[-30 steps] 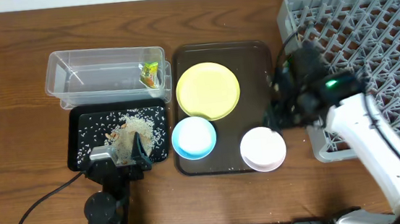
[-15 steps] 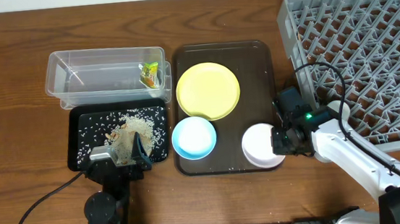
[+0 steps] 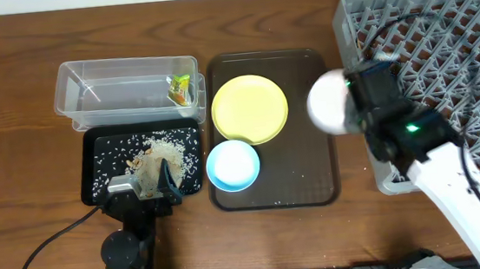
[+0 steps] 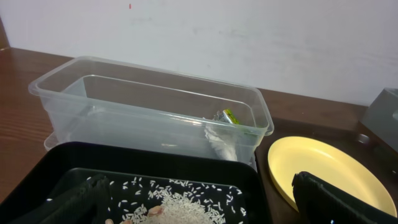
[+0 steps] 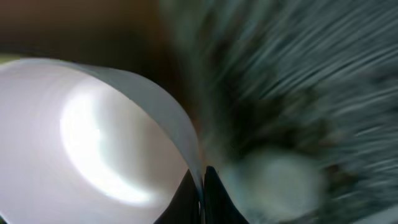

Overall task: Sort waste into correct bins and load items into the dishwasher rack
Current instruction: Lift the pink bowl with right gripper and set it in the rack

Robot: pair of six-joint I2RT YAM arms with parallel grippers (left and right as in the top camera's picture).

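My right gripper tilts the white bowl over the grey dishwasher rack next, then brings the bowl down among the rack's wires, where empty rows show.
My right gripper is shut on the rim of the white bowl, which hangs in the air over the right edge of the brown tray, beside the grey dishwasher rack. In the right wrist view the two fingers pinch the bowl wall, and the rack behind is blurred. My left gripper stands open over the black tray of rice, with nothing between its fingers. The snack wrapper lies in the clear tub. The yellow-green plate and the light blue bowl rest on the brown tray.
The brown serving tray lies between the bins and the rack. In the left wrist view the clear tub stands just behind the black tray, with the plate to its right.
The right gripper shut on the white bowl's rim at the tray's front right corner and lifted it up and back toward the rack. The left arm stayed still.
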